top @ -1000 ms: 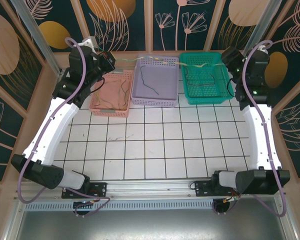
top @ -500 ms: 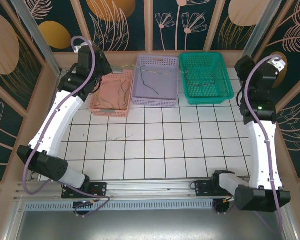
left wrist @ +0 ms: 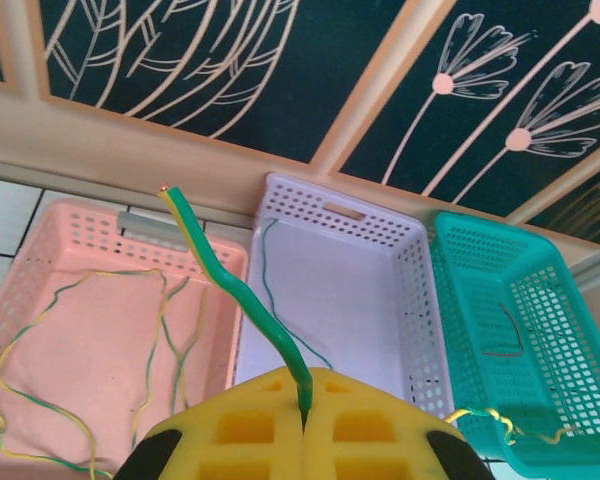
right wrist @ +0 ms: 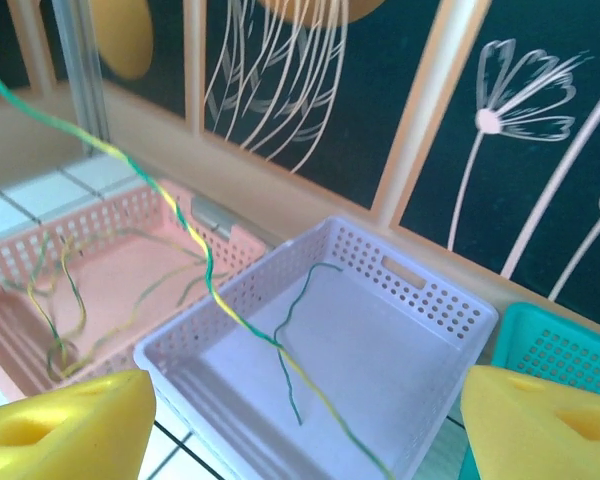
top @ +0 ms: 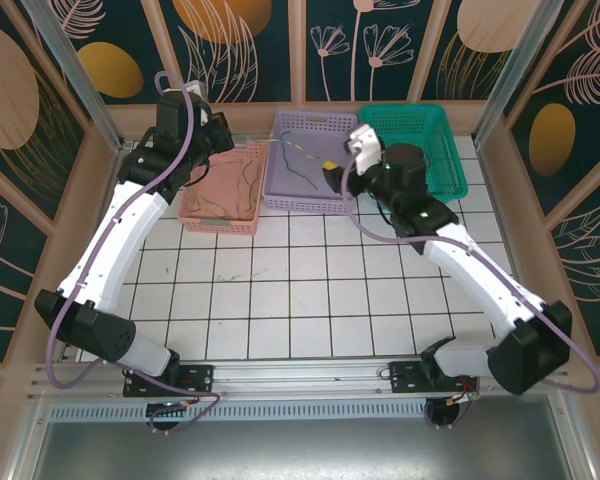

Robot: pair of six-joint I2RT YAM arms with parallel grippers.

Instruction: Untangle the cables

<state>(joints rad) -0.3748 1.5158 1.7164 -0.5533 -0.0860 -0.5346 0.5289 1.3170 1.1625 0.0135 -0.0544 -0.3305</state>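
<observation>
The left gripper shifts slightly toward the lilac basket [top: 310, 205] next and releases the twisted yellow-green cable, since that basket lies beside the gripper, under the outstretched cable.
My left gripper [top: 220, 130] hangs over the back of the pink basket [top: 220, 225], shut on a twisted yellow-green cable [left wrist: 235, 285] whose short end sticks out past the pads. That cable [top: 298, 152] runs loose to the right over the lilac basket [top: 310, 205]. My right gripper [top: 332, 178] is at the lilac basket's right side, wide open, and the yellow-green cable [right wrist: 212, 285] passes diagonally between its fingers [right wrist: 60, 420] without touching them. A dark green-blue cable [right wrist: 295, 330] lies in the lilac basket. Several yellow-green cables [left wrist: 80, 300] lie in the pink basket [left wrist: 70, 215].
A teal basket [top: 450, 175] stands right of the lilac one, with a red cable [left wrist: 505, 350] in it. The three baskets line the back of the white tiled table [top: 310, 290]. Wooden wall panels [top: 300, 60] rise close behind them.
My right arm has swung from the right wall by the teal basket across to the lilac basket, its jaws opening wider. The left arm has shifted only slightly, still gripping the cable.
</observation>
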